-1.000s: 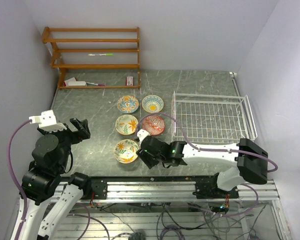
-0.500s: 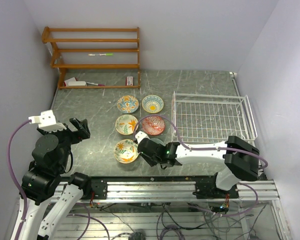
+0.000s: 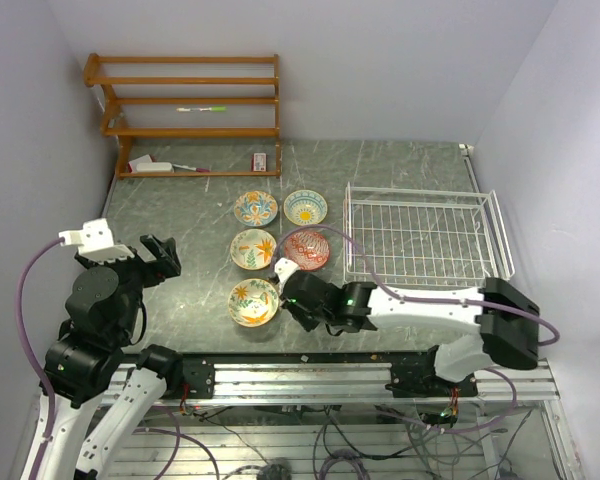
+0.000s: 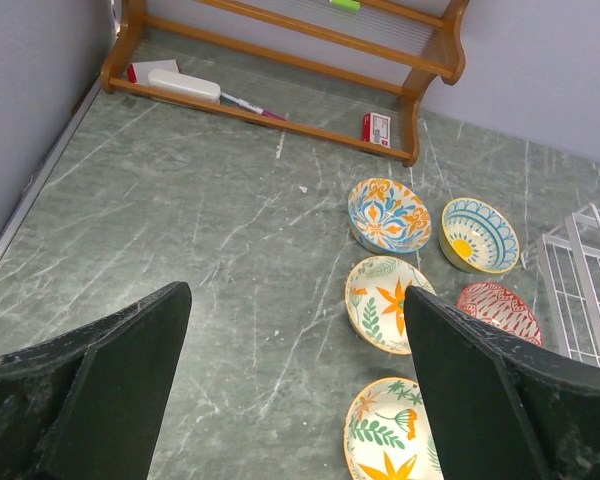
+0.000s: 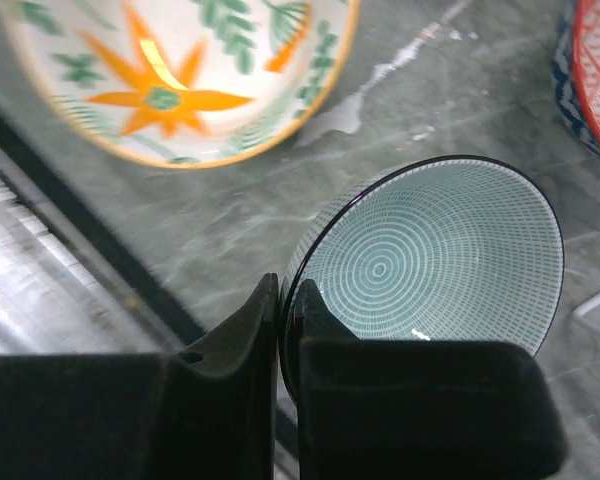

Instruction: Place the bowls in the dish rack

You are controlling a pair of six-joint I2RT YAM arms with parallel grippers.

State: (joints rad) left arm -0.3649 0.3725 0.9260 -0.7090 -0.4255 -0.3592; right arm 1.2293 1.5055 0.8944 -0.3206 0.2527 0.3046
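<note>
My right gripper has the rack's empty bowl-side end [image 3: 380, 233] outward of it and to its right in the top view. I should lift across, tilt and lower there to release.
My right gripper [image 5: 288, 295] is shut on the near rim of the mint green bowl [image 5: 430, 260], one finger inside and one outside. From above, that gripper [image 3: 290, 290] hides the green bowl; it sits just right of the nearest cream bowl [image 3: 253, 302]. Five more bowls stand in three rows: cream [image 3: 253, 249], then cream and red [image 3: 306, 250], then blue-orange and blue-yellow [image 3: 305, 207]. The white wire dish rack [image 3: 420, 187] holds nothing. My left gripper [image 4: 298, 300] hangs open above the table, left of the bowls.
An orange-brown wooden shelf unit [image 3: 190, 110] stands at the back left with a pen and small items on it. The table's front rail [image 3: 310, 375] runs close below the right gripper. A purple cable [image 3: 325, 240] loops over the red bowl.
The right gripper has closed onto the rim of the mint green bowl, and its arm has shifted slightly. The left arm has not moved.
</note>
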